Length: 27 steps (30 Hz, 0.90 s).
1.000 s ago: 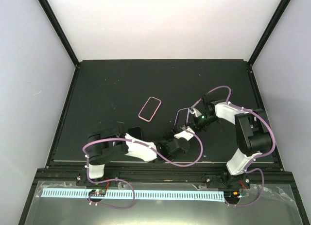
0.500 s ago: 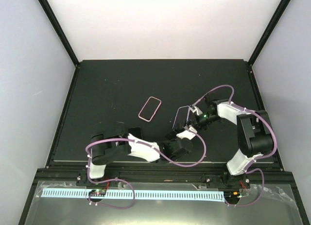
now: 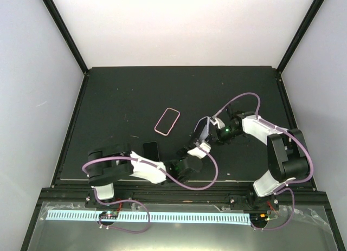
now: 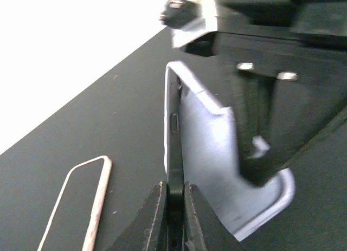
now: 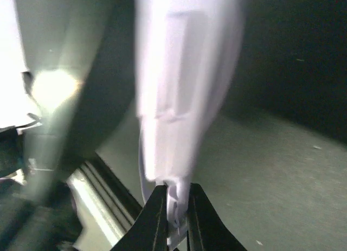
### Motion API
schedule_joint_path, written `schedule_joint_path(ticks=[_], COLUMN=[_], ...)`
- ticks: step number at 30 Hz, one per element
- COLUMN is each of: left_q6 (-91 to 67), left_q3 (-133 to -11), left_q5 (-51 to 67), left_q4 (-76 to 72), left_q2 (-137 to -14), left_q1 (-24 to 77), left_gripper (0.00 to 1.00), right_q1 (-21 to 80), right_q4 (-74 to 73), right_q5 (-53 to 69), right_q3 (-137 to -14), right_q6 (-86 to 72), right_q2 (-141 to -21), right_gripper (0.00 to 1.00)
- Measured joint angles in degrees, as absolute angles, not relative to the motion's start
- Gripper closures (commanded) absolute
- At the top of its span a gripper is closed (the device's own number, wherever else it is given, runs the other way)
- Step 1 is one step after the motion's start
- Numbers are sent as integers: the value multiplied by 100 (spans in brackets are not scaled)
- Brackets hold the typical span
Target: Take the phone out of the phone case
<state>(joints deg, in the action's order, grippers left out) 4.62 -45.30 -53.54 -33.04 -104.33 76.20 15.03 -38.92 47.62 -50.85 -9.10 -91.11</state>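
My right gripper moves outward, toward the right in the top view, and down to bare tabletop next and releases the case, as my left gripper holds the phone.
A lavender phone case [image 3: 204,127] is held tilted above the table's middle, between both grippers. In the left wrist view the dark phone [image 4: 174,137] stands edge-on, and the case [image 4: 217,164] bends away from it on the right. My left gripper [image 4: 174,188] is shut on the phone's near edge; from above it [image 3: 199,140] sits just below the case. My right gripper [image 5: 176,199] is shut on the rim of the phone case [image 5: 179,99], and from above it [image 3: 213,126] grips that case's right side. The phone's screen is hidden.
An empty pink-rimmed case [image 3: 167,121] lies flat left of the held case, and also shows in the left wrist view as the pink-rimmed case [image 4: 81,202]. A second dark phone [image 3: 150,150] lies near the left arm. The table's front rail [image 3: 179,192] runs by both bases.
My left gripper has closed onto the phone's edge. The left arm has shifted left at the elbow. The right gripper and case have moved slightly left and up.
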Motion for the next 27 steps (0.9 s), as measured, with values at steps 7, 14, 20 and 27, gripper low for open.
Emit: schedule_joint_path(ticks=[7,14,20,27], left_q6=[537,539,526,519], left_q3=[-3774,-3470,-3297,-3109], left_q5=[-5717,-5721,-5642,-5623], left_q4=[-3938,-4147,-4215,-4488], left_q2=[-9730,-9633,-9448,-9330], left_q1=[7581,7548,7548,7548], left_gripper=[98,98,98,98], right_q1=[1372,1313,692,-307], right_q4=[-3863,-4003,-4696,-5986], right_q5=[3730,2884,2705,1907], right_q3=[-5017,-5221,-6692,-8792], right_q6=[-895,-735,200,1629], right_q2=[-9105,-9102,-9513,-10678], right_gripper=[99,99,99,99])
